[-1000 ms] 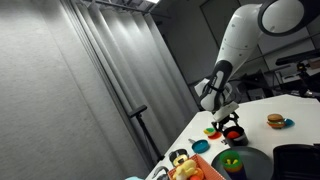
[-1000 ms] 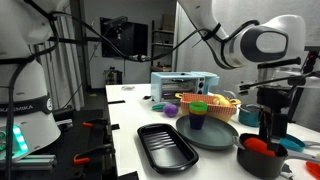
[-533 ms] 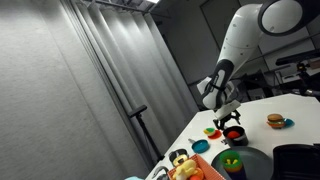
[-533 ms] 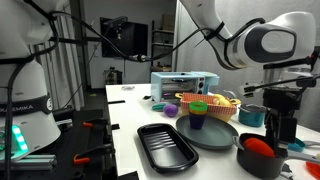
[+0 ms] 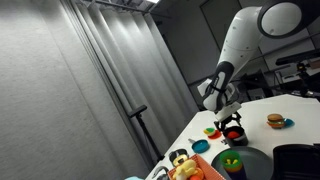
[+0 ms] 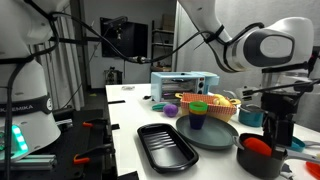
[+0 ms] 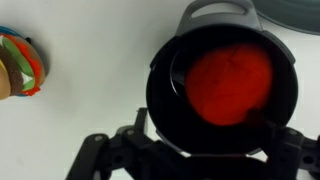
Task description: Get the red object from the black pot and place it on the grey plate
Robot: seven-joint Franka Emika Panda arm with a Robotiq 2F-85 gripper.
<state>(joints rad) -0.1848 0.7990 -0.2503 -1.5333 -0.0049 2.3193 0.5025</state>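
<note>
Next, my gripper shifts toward the grey plate and lowers the open fingers around the red object (image 6: 258,146) (image 7: 229,86) inside the pot, since it lies below and that way.
The black pot (image 7: 222,88) fills the wrist view, and the round red object (image 7: 230,84) lies inside it. In both exterior views the pot (image 5: 236,134) (image 6: 261,157) stands on the white table with the red object (image 6: 258,146) showing in its mouth. My gripper (image 7: 205,152) is open, right above the pot, with its jaws spread to either side of the near rim. It shows above the pot in both exterior views (image 5: 232,120) (image 6: 277,128). The grey plate (image 6: 216,139) (image 5: 252,165) lies beside the pot; its edge shows in the wrist view (image 7: 296,8).
A toy burger (image 7: 14,64) (image 5: 275,121) sits on a small blue dish. A blue cup (image 6: 197,119) with a green top stands on the grey plate. A black tray (image 6: 167,147), an orange basket (image 6: 206,104) and a toy oven (image 6: 183,83) are nearby.
My gripper has shifted sideways and come down a little over the black pot. The pot and the red object have not moved.
</note>
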